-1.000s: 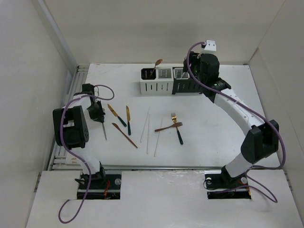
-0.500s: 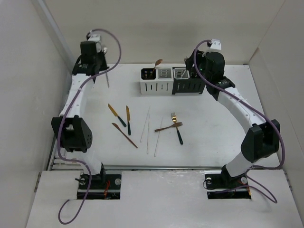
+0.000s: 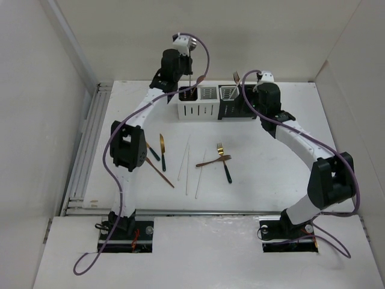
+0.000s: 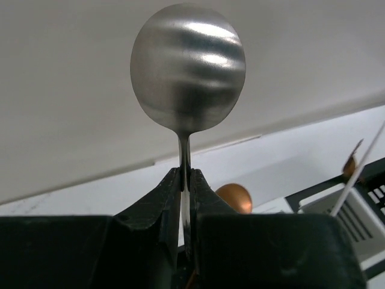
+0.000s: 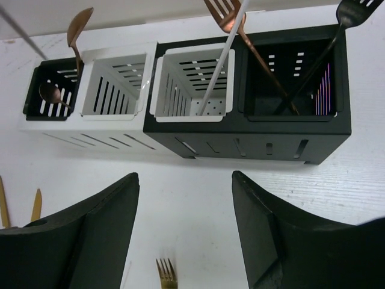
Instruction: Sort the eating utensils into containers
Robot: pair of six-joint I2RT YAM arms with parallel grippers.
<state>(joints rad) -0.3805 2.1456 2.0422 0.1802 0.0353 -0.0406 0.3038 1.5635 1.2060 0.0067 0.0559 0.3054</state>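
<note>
The silver spoon's handle will next go down with my left gripper into the black-lined compartment (image 3: 187,94) below it, which holds a copper spoon. Then my left gripper will release the handle.
My left gripper (image 4: 185,174) is shut on the neck of a silver spoon (image 4: 187,66), bowl up. In the top view the spoon (image 3: 192,43) hangs over the leftmost black-lined compartment (image 3: 187,94), where a copper spoon (image 5: 77,30) leans. My right gripper (image 5: 185,177) is open and holds nothing, hovering in front of the black container (image 5: 289,78). That box holds a copper fork (image 5: 225,15), a dark fork (image 5: 352,9) and a white chopstick (image 5: 222,60). On the table lie two gold knives (image 3: 162,150), a copper knife (image 3: 159,173), chopsticks (image 3: 185,159), a gold fork (image 3: 224,161) and a copper utensil (image 3: 210,162).
The white container (image 3: 198,110) and the black one (image 3: 237,110) stand side by side at the back of the table (image 3: 283,180). White walls close in the back and both sides. Purple cables loop along both arms.
The left arm has swung from the table's left side up and across to the back, carrying the silver spoon over the leftmost compartment. The right gripper has moved down, still open.
</note>
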